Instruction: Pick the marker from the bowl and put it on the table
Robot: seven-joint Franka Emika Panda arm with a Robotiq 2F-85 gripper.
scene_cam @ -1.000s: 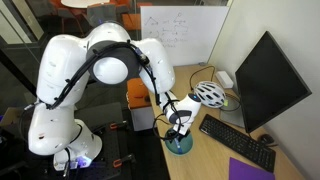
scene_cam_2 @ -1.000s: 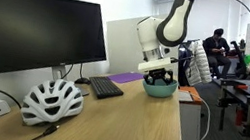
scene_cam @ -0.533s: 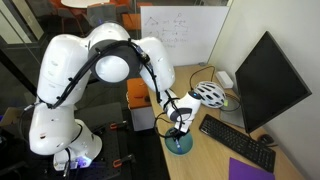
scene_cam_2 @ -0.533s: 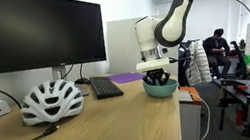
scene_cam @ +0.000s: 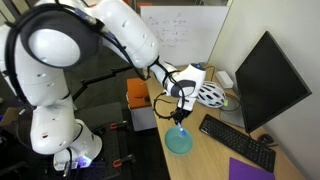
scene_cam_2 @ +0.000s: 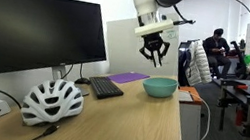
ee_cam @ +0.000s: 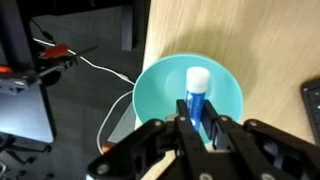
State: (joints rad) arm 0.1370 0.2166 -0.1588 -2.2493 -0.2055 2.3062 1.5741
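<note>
The marker is hanging over the teal bowl, so the robot's gripper should move past the teal bowl's rim, then go down to the bare wood on the helmet's side (scene_cam: 167, 117) and let go.
In the wrist view my gripper (ee_cam: 197, 104) is shut on the marker (ee_cam: 197, 86), a blue stick with a white cap that points down toward the teal bowl (ee_cam: 160, 85) directly beneath. In both exterior views the gripper (scene_cam: 181, 104) (scene_cam_2: 154, 52) hangs well above the bowl (scene_cam: 179, 141) (scene_cam_2: 160, 87), which sits near the end of the light-wood table (scene_cam: 214, 152) (scene_cam_2: 127, 121). The marker can be made out in the first exterior view.
A white bike helmet (scene_cam: 209, 94) (scene_cam_2: 52, 100), a black monitor (scene_cam: 265, 78) (scene_cam_2: 35, 31), a keyboard (scene_cam: 238, 142) (scene_cam_2: 105, 87) and a purple notebook (scene_cam: 250, 170) share the table. An orange-topped cart (scene_cam: 139, 94) stands beside the table's end. A white cable (ee_cam: 100, 70) runs across the floor.
The jaws have closed on the marker inside the bowl, and the arm has lifted it straight up, clear of the bowl's rim.
</note>
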